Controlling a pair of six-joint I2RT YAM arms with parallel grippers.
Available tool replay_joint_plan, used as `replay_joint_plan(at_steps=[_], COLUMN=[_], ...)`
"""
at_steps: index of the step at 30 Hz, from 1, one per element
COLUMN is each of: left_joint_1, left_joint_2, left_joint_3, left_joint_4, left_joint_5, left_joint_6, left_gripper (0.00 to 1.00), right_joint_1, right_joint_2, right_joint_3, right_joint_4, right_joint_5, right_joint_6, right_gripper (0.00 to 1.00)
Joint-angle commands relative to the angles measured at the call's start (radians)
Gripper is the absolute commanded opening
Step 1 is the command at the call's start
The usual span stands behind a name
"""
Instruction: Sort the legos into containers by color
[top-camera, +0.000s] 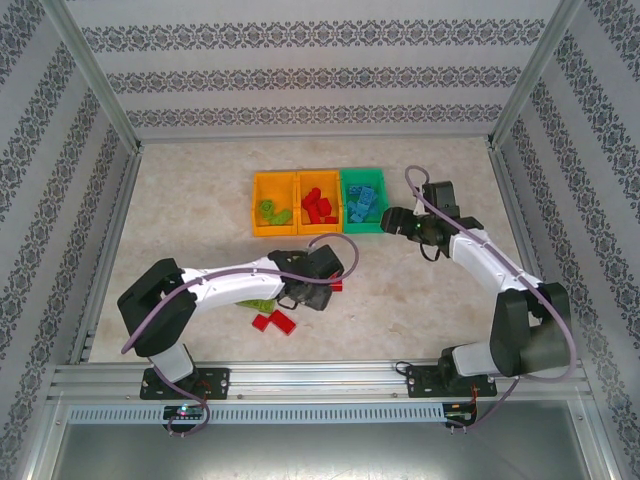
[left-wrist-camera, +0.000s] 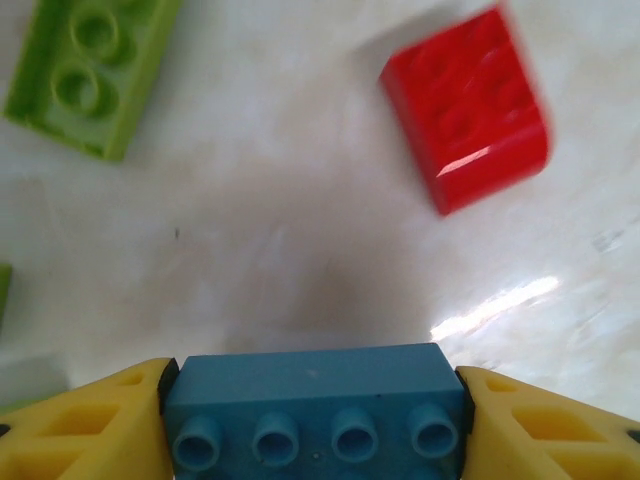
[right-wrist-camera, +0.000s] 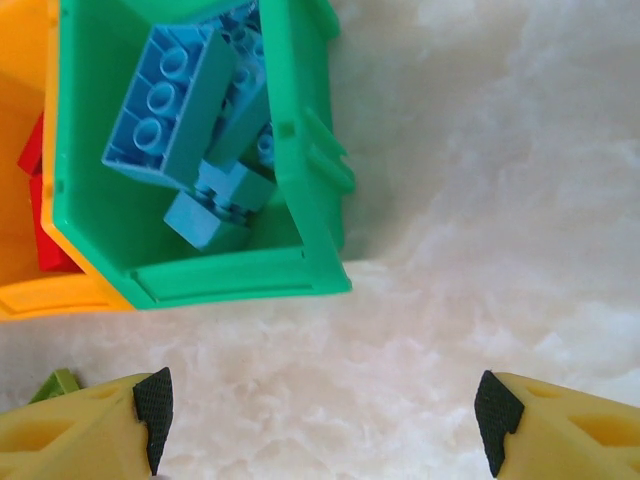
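The robot will next lift the blue lego in its left gripper, carry it outward over the inside of the bin and let go of it, because blue legos are already in the green bin (top-camera: 363, 203).
My left gripper (left-wrist-camera: 315, 425) is shut on a blue lego (left-wrist-camera: 315, 395), held by its ends just above the table. Past it lie a red lego (left-wrist-camera: 465, 120) and a lime green lego (left-wrist-camera: 90, 70). From above, the left gripper (top-camera: 310, 290) hovers near loose red legos (top-camera: 272, 322) and green legos (top-camera: 258, 304). The containers stand in a row: an orange bin (top-camera: 274, 176) with green legos, an orange bin (top-camera: 319, 175) with red ones, and a green bin (right-wrist-camera: 310, 170) with blue legos (right-wrist-camera: 165, 100). My right gripper (right-wrist-camera: 322, 420) is open and holds nothing, just in front of the green bin's near right corner.
Patterned walls and metal posts enclose the table on three sides. The aluminium rail (top-camera: 320, 380) with both arm bases runs along the near edge. One small red lego (top-camera: 336, 285) lies right beside the left gripper. Bare tabletop stretches right of the green bin.
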Motion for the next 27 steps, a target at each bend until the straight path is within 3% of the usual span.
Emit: replay_joint_plan(at_steps=[1, 13, 27], left_joint_1=[0.003, 0.144, 0.295], left_joint_2=[0.004, 0.142, 0.526], left_joint_3=[0.075, 0.421, 0.985], left_joint_4=[-0.033, 0.016, 0.001], left_joint_5=[-0.051, 0.021, 0.192], left_joint_6=[0.062, 0.230, 0.451], left_gripper=[0.44, 0.43, 0.42], right_joint_1=[-0.008, -0.012, -0.021], right_joint_2=[-0.042, -0.083, -0.066], right_joint_3=[-0.040, -0.140, -0.165], right_joint_4=[0.036, 0.064, 0.089], right_joint_5=[-0.002, 0.015, 0.015], right_joint_6=[-0.015, -0.005, 0.003], right_gripper=[0.82, 0.82, 0.82])
